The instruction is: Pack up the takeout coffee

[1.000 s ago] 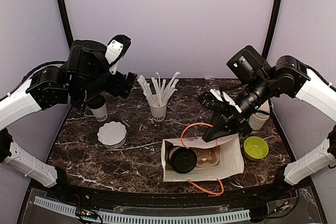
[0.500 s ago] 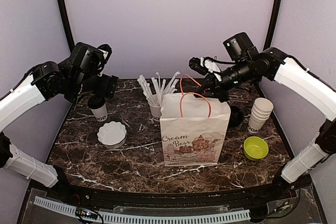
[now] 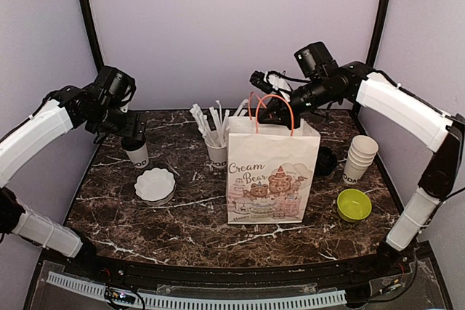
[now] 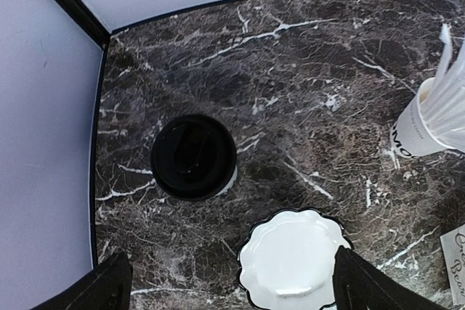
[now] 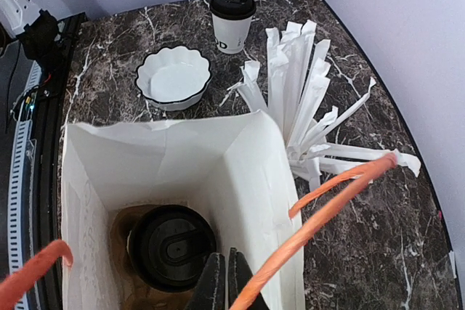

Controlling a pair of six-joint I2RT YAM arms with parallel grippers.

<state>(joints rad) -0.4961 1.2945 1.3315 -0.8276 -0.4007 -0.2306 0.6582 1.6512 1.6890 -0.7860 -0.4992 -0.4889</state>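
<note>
My left gripper is open, and the cup's black lid (image 3: 134, 144) (image 4: 194, 155) is still ahead of and below its fingers. I need to move this gripper outward and down until its fingers are on both sides of the lid.
One takeout coffee cup (image 3: 136, 152) with a black lid stands at the back left; in the left wrist view its lid (image 4: 193, 156) lies ahead of my fingers. My left gripper (image 3: 133, 130) hovers just above it, open and empty. The second lidded cup (image 5: 173, 247) sits in a brown carrier at the bottom of the white paper bag (image 3: 272, 172), which stands upright in the middle. My right gripper (image 3: 263, 109) is at the bag's top, shut on its orange handle (image 5: 327, 205). The far cup also shows in the right wrist view (image 5: 232, 19).
A white scalloped bowl (image 3: 155, 184) lies near the left cup. A cup of wrapped straws (image 3: 216, 149) stands just left of the bag. A stack of lidless cups (image 3: 360, 157), a green bowl (image 3: 354, 203) and a dark round object (image 3: 325, 159) sit at the right.
The bag was tipped with its open top toward the camera a second ago; my right gripper has raised it upright by the handle. My left gripper has swung down over the left cup.
</note>
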